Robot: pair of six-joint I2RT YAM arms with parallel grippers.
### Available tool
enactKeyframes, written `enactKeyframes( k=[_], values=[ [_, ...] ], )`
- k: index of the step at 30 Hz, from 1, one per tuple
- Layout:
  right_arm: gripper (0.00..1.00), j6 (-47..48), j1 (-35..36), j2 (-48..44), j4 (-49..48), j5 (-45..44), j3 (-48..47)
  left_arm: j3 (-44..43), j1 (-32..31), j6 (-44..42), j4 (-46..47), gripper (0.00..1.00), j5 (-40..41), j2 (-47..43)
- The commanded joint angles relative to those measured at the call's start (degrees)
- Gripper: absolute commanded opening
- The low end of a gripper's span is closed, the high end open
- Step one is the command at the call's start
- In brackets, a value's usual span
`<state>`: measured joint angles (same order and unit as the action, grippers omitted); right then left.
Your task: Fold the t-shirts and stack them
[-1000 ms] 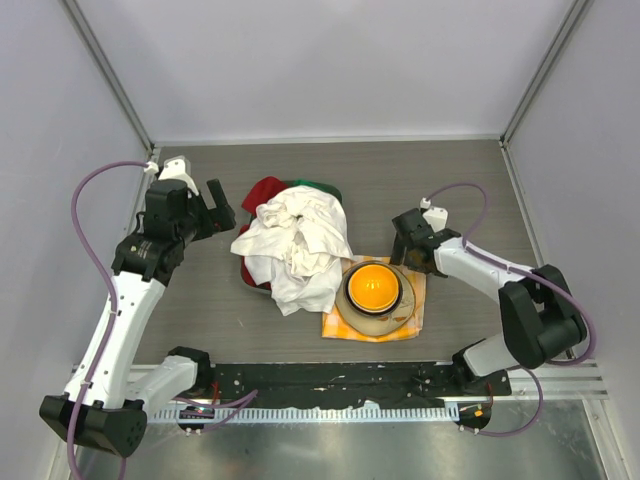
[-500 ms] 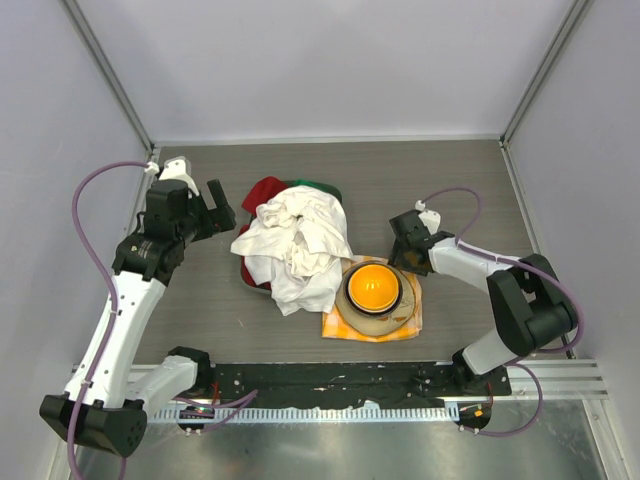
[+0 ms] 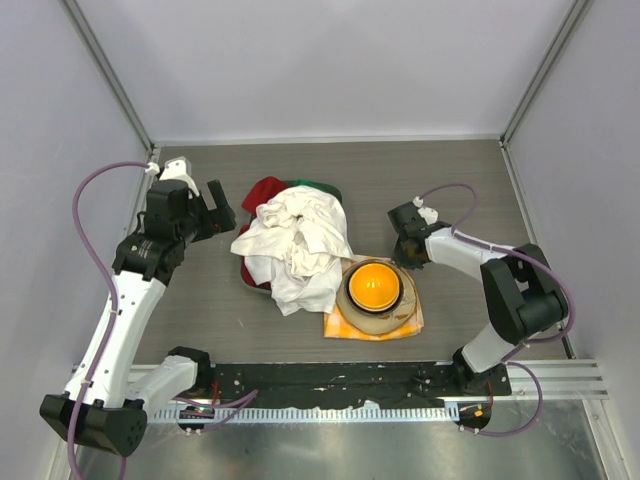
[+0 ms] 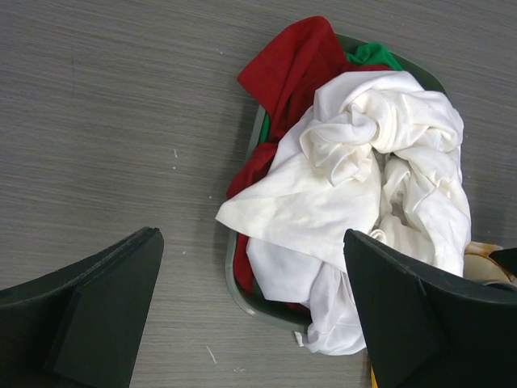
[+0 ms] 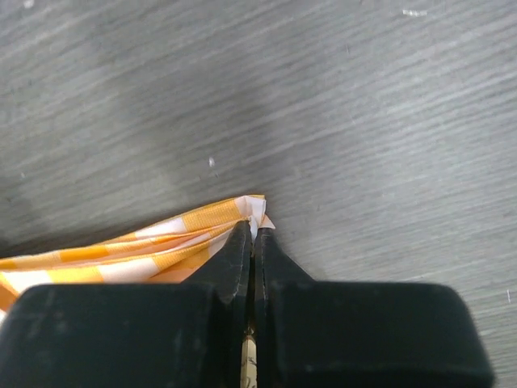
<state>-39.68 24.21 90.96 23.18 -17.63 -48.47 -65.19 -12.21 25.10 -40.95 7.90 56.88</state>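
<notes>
I should drag the checked cloth [image 3: 340, 325] with my right gripper outward, to its right in the top view, and release it on the table's bare far corner.
The t-shirts [image 3: 295, 245] lie as a crumpled white heap [image 4: 363, 178] spilling out of a grey-green basket [image 4: 242, 283] at the table's middle. My left gripper [image 3: 217, 208] hovers left of the heap, open, and its black fingers [image 4: 97, 315] frame the basket's near edge with nothing between them. My right gripper [image 3: 410, 250] is down at the far right corner of the orange-and-white checked cloth [image 3: 340, 325]. Its jaws are shut on that corner [image 5: 254, 212], not on a shirt.
A red garment [image 4: 291, 56] and a green one [image 4: 371, 55] lie under the white heap in the basket. An orange bowl [image 3: 372, 285] on stacked dishes stands on the checked cloth, right beside the basket. Grey walls enclose the table.
The right gripper has slid a little left to the cloth's corner and closed on it. The cloth's corner has bunched slightly. The left arm and the shirts have not moved.
</notes>
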Motion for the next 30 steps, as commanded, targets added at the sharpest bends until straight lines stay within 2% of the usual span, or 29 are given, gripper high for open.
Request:
enactKeyframes(
  k=[1, 5, 14, 30],
  values=[
    [0.01, -0.84, -8.53, 8.35, -0.59, -2.06, -3.73, -0.2, 0.17, 0.3, 0.17, 1.0, 0.27, -0.9],
    [0.01, -0.75, -14.7, 13.18, 1.51, -2.23, -12.14, 0.24, 0.17, 0.47, 0.34, 1.0, 0.36, -0.81],
    [0.01, -1.8, -26.3, 30.76, 7.57, -2.85, -33.41, 1.03, 0.08, 0.65, 0.87, 1.0, 0.62, -0.19],
    [0.01, 0.04, -37.29, 56.07, 20.4, -4.87, -72.45, 0.94, 0.17, 1.61, 0.78, 1.0, 3.52, -0.02]
  ],
)
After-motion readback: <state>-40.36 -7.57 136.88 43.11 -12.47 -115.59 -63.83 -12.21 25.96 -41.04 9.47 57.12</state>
